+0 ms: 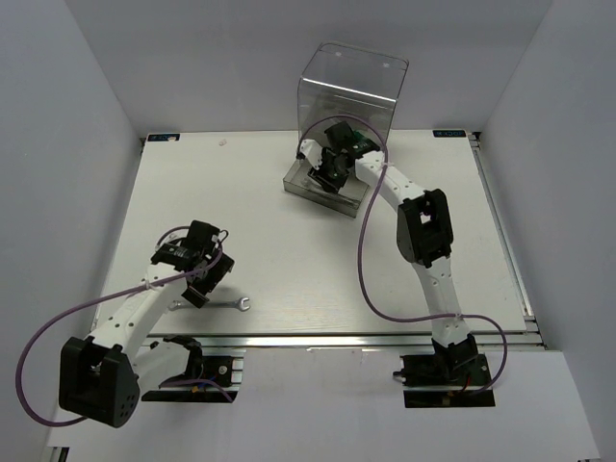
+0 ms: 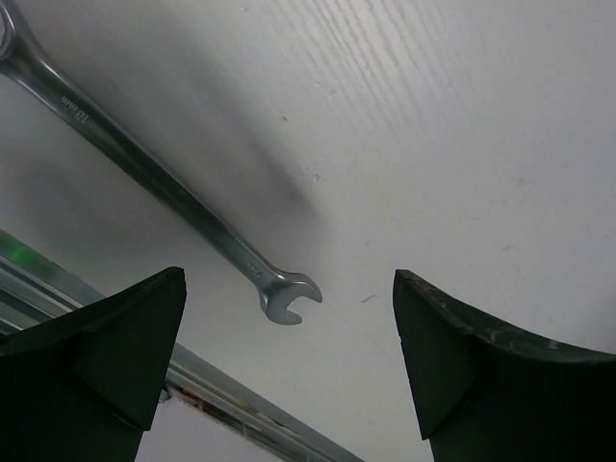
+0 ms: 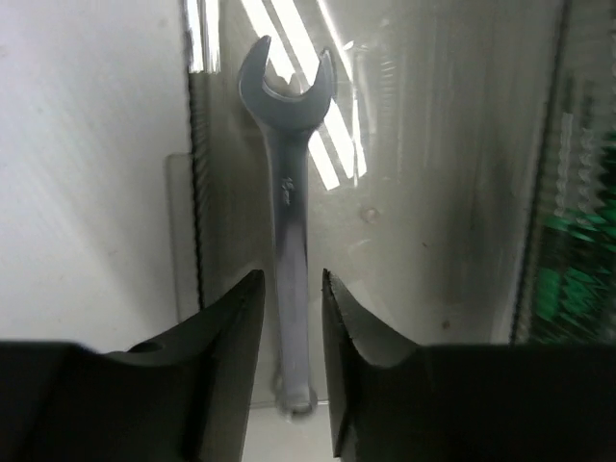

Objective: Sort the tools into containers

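Observation:
The wrench slants below the open fingers, so the robot's left gripper should next turn into line, come down and close on the wrench's handle near its open end (image 1: 219, 305) (image 2: 197, 214).
A silver wrench (image 1: 238, 305) lies flat on the white table near the front edge. My left gripper (image 1: 207, 268) hovers beside it, open and empty. In the left wrist view the wrench (image 2: 173, 197) runs diagonally, its open end between and ahead of my left gripper (image 2: 289, 361). My right gripper (image 1: 330, 171) reaches into a pulled-out drawer (image 1: 300, 183) of the clear cabinet (image 1: 351, 82). In the right wrist view a second wrench (image 3: 287, 183) lies along the drawer floor (image 3: 423, 221). My right gripper (image 3: 292, 318) straddles its shaft, jaws narrowly apart with a small gap each side.
Blurred green shapes (image 3: 568, 279) show through the clear plastic at the right of the drawer. An aluminium rail (image 2: 241, 404) runs along the table's front edge, close to the table wrench. White walls enclose the table on the left, right and back.

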Tool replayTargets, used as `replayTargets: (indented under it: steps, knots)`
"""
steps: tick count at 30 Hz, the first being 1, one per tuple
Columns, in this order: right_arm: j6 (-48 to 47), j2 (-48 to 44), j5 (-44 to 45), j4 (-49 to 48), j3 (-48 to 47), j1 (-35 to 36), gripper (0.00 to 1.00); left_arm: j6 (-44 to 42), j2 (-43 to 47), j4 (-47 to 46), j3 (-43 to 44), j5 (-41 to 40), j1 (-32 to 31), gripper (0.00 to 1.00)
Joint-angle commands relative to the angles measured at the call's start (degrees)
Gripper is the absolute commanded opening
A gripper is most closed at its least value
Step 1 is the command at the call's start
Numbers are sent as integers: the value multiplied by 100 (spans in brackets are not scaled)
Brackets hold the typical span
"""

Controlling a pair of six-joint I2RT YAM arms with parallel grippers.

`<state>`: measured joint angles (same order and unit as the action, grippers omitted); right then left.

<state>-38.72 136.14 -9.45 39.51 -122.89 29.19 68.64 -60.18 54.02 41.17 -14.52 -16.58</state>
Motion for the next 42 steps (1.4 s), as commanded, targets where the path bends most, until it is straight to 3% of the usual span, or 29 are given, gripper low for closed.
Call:
replayTargets:
  steps: [1,3,10,12,14,15,16,17,18,20,31,37,42]
  knots:
    - [49,-219,163,-497,-139,-36,44,474,-142,118,-30,-218,67,97]
    - [66,-377,75,-496,-69,-36,57,501,-309,100,14,-218,102,97]
    - [390,-1737,-390,-1093,1133,-177,58,790,-828,310,119,-243,234,87]
    - [592,-2475,-610,-1882,2139,-317,61,879,-916,469,163,-261,269,80]
    - [1408,-3185,-558,-2942,2916,-466,76,984,-943,591,172,-253,313,74]
    - [1672,-3364,-584,-3175,3494,-528,72,1098,-917,592,120,-227,331,68]
    - [1770,-3496,-767,-3247,3630,-589,62,1125,-899,557,59,-174,366,66]
    - [1919,-3663,-1117,-3230,3710,-694,41,1160,-873,409,-20,-34,418,64]
    - [2008,-3725,-1268,-3213,3772,-748,33,1195,-829,303,-99,37,445,62]
    - [2140,-3892,-1619,-3169,3948,-844,26,1222,-697,32,-363,134,489,61]
    - [2123,-4104,-2385,-2905,4265,-950,26,1134,-820,-655,-882,-24,673,65]
    - [2167,-4279,-2500,-2800,4405,-968,25,1108,-1030,-1025,-1242,107,963,57]
    - [2176,-4394,-2500,-2711,4502,-1003,24,1099,-1171,-1192,-1506,239,1148,38]
